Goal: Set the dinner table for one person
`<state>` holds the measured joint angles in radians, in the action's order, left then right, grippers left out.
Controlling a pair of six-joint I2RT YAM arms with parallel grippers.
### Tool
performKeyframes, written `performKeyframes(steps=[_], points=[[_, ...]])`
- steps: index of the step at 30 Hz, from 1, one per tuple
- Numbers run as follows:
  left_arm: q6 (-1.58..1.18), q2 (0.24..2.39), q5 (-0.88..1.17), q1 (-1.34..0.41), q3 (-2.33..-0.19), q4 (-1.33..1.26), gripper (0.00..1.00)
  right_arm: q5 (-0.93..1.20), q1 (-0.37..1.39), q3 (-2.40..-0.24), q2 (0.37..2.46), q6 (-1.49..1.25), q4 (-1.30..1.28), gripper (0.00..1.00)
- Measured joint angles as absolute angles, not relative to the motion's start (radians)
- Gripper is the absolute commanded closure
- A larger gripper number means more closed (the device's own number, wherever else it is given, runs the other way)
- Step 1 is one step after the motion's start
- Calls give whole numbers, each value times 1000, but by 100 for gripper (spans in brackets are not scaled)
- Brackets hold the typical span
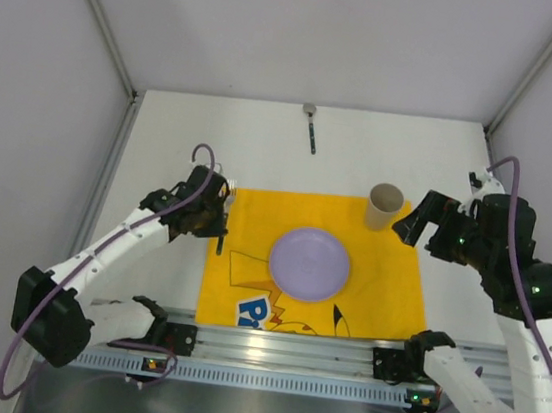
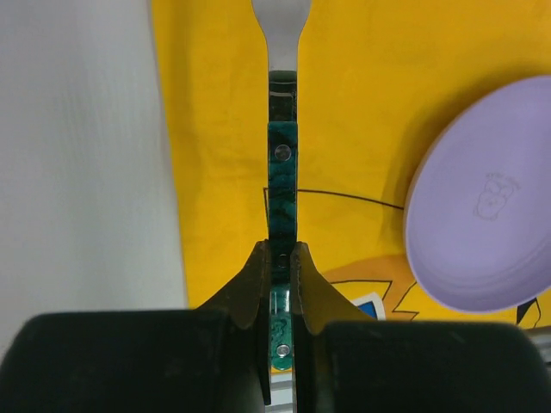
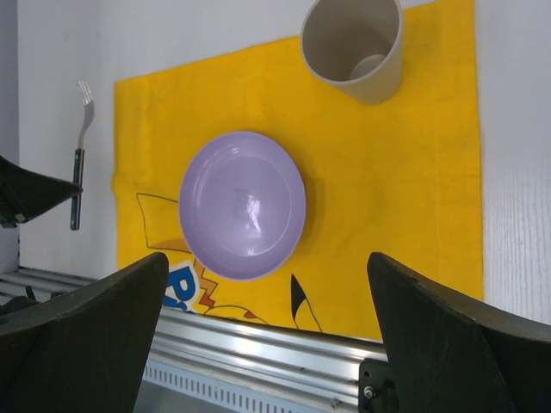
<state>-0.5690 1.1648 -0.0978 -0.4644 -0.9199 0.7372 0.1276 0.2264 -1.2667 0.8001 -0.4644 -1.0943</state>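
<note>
My left gripper lowers the fork back and toward the purple plate next, then sets the fork on the mat beside the plate.
My left gripper is shut on the green handle of a silver fork, close above the left edge of the yellow cartoon-print mat on the white dinner table. The fork also shows in the top view and in the right wrist view. A purple plate lies in the middle of the mat. A beige cup stands upright at the mat's far right corner. My right gripper is open and empty, raised just right of the cup. In its own view the jaws stand wide apart.
A second utensil with a dark handle and a silver head lies on the table's far side, behind the mat. An aluminium rail runs along the near edge. Grey walls close in the table on the left, right and back.
</note>
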Motion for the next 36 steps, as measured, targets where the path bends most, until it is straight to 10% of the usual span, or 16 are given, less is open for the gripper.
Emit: performKeyframes(steps=[19, 26, 27, 36], points=[[-880, 1277, -142, -754, -779, 659, 100, 108, 226, -1184, 693, -439, -1192, 0], [-933, 1288, -136, -790, -781, 676, 31, 86, 226, -1170, 697, -432, -1195, 0], [-933, 1288, -140, -790, -789, 690, 2, 82, 226, -1171, 704, -430, -1192, 0], [-795, 1446, -247, -769, -1179, 791, 2, 127, 226, -1311, 991, -428, -1072, 0]])
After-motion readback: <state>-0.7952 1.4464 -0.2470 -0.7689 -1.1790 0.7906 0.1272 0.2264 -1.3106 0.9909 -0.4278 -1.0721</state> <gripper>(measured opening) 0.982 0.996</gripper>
